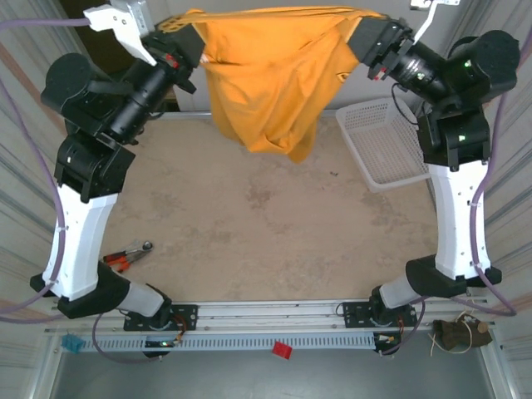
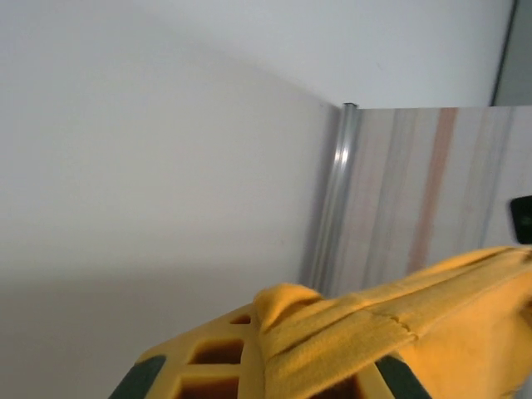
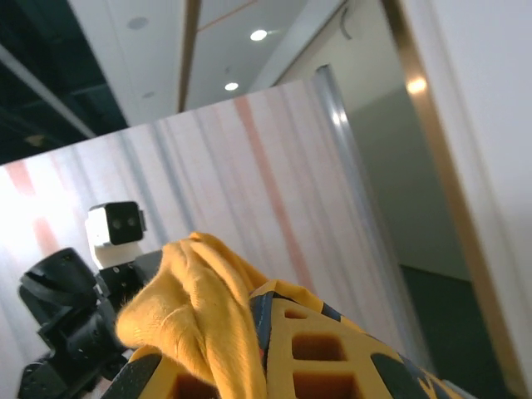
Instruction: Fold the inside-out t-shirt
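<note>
I need to lower my left gripper next toward the far part of the tabletop below it and let go of the hemmed piece of the shirt, because the shirt is still hanging in the air.
The inside-out t-shirt [image 1: 264,79], mustard yellow and plain on the side I see, hangs in the air above the far part of the table, stretched between both arms. Its top edge runs taut from one gripper to the other, and the body droops in folds below. My left gripper [image 1: 184,32] is shut on the shirt's left end, where a hemmed band of cloth [image 2: 366,332] is pinched between the yellow fingers [image 2: 220,353]. My right gripper [image 1: 359,29] is shut on the right end, with bunched cloth [image 3: 195,316] beside its finger [image 3: 324,353].
A white slotted basket [image 1: 384,143] stands at the table's right side, under the right arm. Red-handled pliers [image 1: 129,255] lie near the left arm's base. The tan tabletop [image 1: 266,224] stretches below the hanging shirt.
</note>
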### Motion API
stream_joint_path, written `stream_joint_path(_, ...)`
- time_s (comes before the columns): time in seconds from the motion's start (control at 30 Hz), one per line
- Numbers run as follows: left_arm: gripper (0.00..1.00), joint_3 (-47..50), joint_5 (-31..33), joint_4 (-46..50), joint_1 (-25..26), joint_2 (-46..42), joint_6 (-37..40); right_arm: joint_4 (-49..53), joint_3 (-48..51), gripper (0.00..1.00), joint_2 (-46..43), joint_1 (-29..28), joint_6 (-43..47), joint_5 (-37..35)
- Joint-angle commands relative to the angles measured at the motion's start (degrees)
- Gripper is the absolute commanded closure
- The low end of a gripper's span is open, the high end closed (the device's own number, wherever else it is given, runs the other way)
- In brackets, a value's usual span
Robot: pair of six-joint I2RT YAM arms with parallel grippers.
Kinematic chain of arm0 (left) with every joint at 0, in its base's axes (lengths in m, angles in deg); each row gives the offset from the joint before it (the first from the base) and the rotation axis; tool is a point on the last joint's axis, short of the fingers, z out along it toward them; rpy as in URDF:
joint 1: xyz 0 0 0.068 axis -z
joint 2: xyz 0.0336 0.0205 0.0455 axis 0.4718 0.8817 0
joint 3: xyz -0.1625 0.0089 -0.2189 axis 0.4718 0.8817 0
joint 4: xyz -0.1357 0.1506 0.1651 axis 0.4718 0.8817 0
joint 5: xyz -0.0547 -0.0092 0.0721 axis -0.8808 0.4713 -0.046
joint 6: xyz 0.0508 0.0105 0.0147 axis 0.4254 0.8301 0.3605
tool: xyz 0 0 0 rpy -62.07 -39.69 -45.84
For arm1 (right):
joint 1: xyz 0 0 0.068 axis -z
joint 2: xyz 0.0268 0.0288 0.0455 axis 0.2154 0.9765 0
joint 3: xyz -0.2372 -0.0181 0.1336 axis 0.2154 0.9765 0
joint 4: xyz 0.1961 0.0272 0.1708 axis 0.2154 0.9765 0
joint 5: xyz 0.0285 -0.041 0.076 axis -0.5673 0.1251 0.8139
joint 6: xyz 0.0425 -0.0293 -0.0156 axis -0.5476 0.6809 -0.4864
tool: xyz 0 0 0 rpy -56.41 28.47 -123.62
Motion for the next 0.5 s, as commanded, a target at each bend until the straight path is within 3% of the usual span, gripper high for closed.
stream_joint_path(0.0,1.0,-4.25,4.55,7.3,-11.7,7.73,-10.53,12.6,-1.58,1.0,13.86,4.8,-2.26,-6.66)
stream_joint_path(0.1,1.0,-13.17,-6.09,16.06,-18.81,14.71,-19.62,14.32,-8.7,1.0,23.67,6.22,-9.11,4.54)
stream_joint_path(0.2,1.0,-8.45,-3.8,10.37,-16.12,10.1,-15.93,11.35,-5.92,1.0,21.27,5.35,-7.95,5.32)
stream_joint_path(0.33,1.0,-3.65,-5.77,6.55,-15.91,5.62,-18.07,5.68,0.37,1.0,16.91,5.5,-10.2,6.24)
stream_joint_path(0.47,1.0,1.61,-7.22,7.19,-12.84,3.62,-18.05,-5.29,17.58,1.0,9.67,4.65,-14.91,5.72)
